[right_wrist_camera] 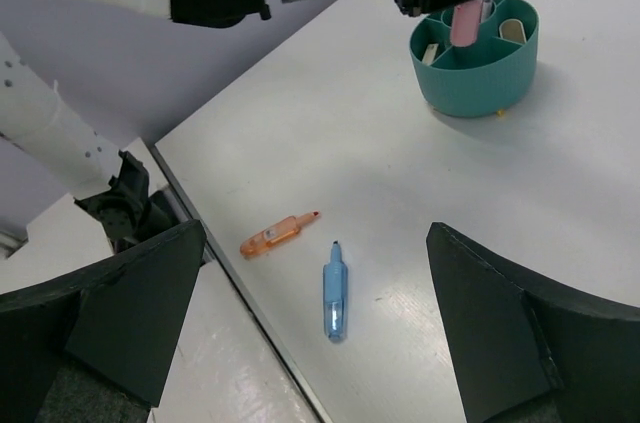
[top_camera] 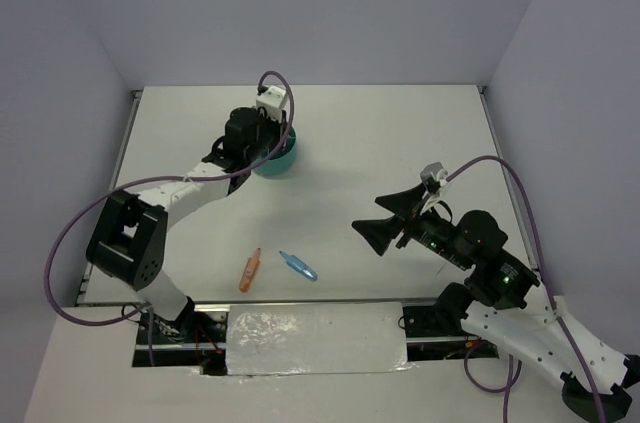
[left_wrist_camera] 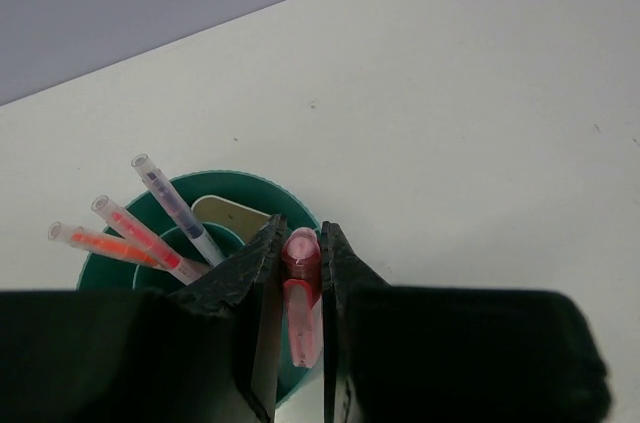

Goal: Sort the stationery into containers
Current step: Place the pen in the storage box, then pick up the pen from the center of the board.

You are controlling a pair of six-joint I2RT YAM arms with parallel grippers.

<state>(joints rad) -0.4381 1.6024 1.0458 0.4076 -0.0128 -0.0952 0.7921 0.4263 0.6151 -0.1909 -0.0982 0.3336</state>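
Observation:
The marker's end still overlaps the cup's rim, so I will next move my left gripper down and off that rim and let go over the cup's section (top_camera: 284, 154) (left_wrist_camera: 287, 371) beside the tan eraser.
My left gripper (left_wrist_camera: 299, 273) is shut on a stubby pink marker (left_wrist_camera: 300, 293) and holds it upright over the rim of the round teal cup (left_wrist_camera: 285, 195). The cup also shows in the top view (top_camera: 277, 160) and in the right wrist view (right_wrist_camera: 475, 68). Three thin pens (left_wrist_camera: 160, 223) stand in its central tube, and a tan eraser block (left_wrist_camera: 228, 213) lies in one compartment. My right gripper (right_wrist_camera: 320, 313) is open and empty above an orange marker (right_wrist_camera: 277, 234) and a blue marker (right_wrist_camera: 334, 291), which lie on the table near its front edge.
The two loose markers also show in the top view, orange (top_camera: 250, 269) and blue (top_camera: 298, 265), between the two arms. A crinkled white sheet (top_camera: 315, 340) covers the front edge. Grey walls close in the back and sides.

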